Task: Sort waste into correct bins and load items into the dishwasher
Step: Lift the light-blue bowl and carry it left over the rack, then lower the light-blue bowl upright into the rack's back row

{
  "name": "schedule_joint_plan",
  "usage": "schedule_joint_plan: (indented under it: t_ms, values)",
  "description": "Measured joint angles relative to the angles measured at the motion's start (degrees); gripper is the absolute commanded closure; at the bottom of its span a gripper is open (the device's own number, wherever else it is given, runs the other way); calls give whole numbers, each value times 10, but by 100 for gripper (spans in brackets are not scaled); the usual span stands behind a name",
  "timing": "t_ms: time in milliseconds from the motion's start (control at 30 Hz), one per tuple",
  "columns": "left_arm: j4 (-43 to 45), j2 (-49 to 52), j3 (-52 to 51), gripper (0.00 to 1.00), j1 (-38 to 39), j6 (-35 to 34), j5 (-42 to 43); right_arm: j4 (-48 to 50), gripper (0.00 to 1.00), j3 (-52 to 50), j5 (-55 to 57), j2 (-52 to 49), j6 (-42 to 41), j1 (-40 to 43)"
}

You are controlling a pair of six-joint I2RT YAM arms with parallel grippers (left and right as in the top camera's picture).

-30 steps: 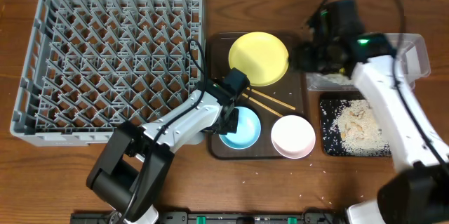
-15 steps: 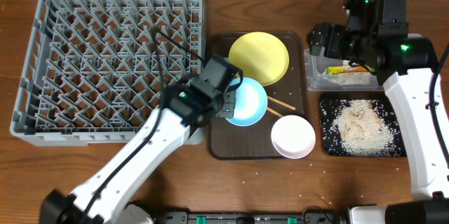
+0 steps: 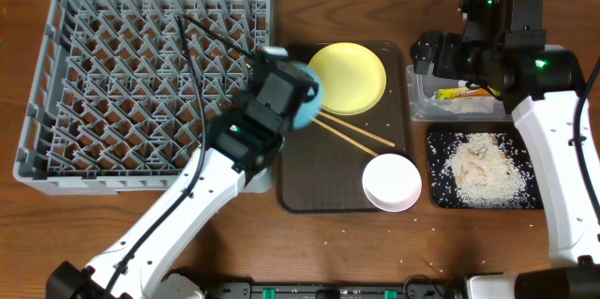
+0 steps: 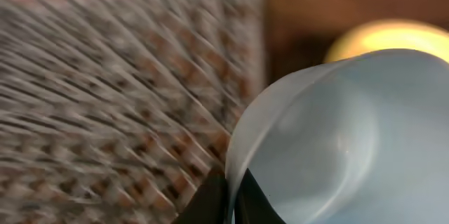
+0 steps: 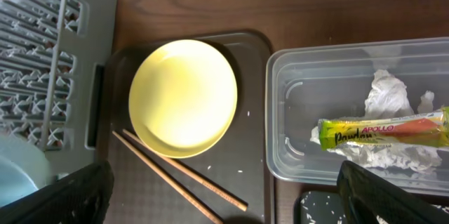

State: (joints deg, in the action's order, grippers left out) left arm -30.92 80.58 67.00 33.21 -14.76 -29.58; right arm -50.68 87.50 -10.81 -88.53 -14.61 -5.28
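Observation:
The rack's empty far corner nearest the yellow plate is outward and below, so my left gripper needs to swing outward next, tilt level, lower the bowl and let go of it.
My left gripper (image 4: 231,194) is shut on the rim of the light blue bowl (image 4: 351,140). It holds the bowl (image 3: 306,95) tilted in the air over the right edge of the grey dish rack (image 3: 141,83). The yellow plate (image 3: 347,77), the chopsticks (image 3: 352,133) and the white bowl (image 3: 392,183) lie on the brown tray (image 3: 319,191). My right gripper (image 5: 228,203) is open and empty, hovering by the left end of the clear container (image 5: 280,112). The green-and-yellow wrapper (image 5: 382,131) lies inside it. Rice fills the black tray (image 3: 439,196).
Crumpled white tissue (image 5: 386,94) lies in the clear container under the wrapper. A few rice grains (image 3: 375,243) are scattered on the wooden table near the front edge. The dish rack shows blurred in the left wrist view.
My left arm lifted the blue bowl off the brown tray and carried it up and left toward the rack. My right gripper opened and drew back; the wrapper now lies in the clear container.

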Motion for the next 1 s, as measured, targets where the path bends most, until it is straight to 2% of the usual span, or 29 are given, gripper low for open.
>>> schedule_joint_plan:
  t_ms: [233,567,867,1000]
  values:
    - [119,1,0,93,-75,53,-109,0,1,0,1,0,0,0]
    - [298,91,1,92,-170,107,-142,-1,1,0,2,0,0,0]
    - [566,215,2,92,-174,282,-189,-1,1,0,2,0,0,0]
    - [622,251,2,93,-174,357,-205,-1,1,0,2,0,0,0]
